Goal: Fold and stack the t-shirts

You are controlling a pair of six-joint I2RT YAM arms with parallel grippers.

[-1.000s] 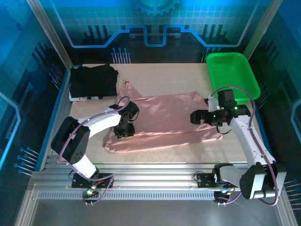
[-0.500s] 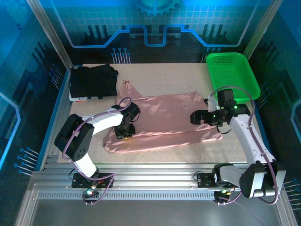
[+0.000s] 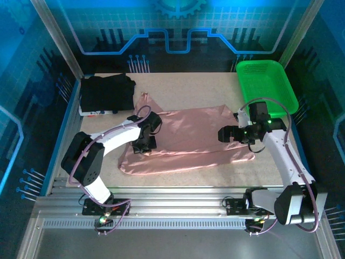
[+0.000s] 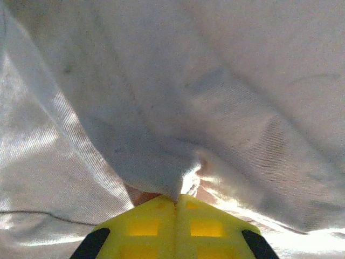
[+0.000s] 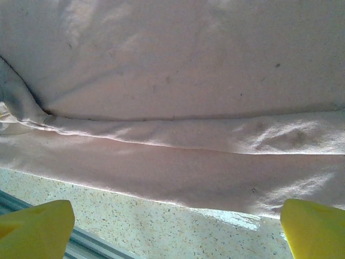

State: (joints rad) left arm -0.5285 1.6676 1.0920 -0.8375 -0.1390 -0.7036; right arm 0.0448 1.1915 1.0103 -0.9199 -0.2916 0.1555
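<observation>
My left gripper has the small peak by the near fold, so it should pull it outward onto the cloth by the shirt's far edge and let go.
The dusty-pink t-shirt (image 3: 188, 135) lies spread across the middle of the table, folded lengthwise with its print hidden. My left gripper (image 3: 143, 144) rests on its left part. In the left wrist view the yellow fingers (image 4: 145, 226) are pressed together, and the left gripper (image 4: 176, 200) is shut on a small peak of the pink cloth (image 4: 215, 81). My right gripper (image 3: 222, 134) hovers open over the shirt's right part. Its fingertips (image 5: 38, 226) stand wide apart above the shirt's near edge (image 5: 178, 178). The black folded t-shirt (image 3: 107, 91) sits at the back left.
A green mesh basket (image 3: 267, 86) stands at the back right corner. A white edge (image 3: 97, 112) pokes out under the black t-shirt. Speckled tabletop (image 3: 183, 86) shows behind the pink shirt and along the near edge (image 5: 161, 232).
The left gripper has closed on the pink cloth and shifted slightly toward the back. The right arm has not moved.
</observation>
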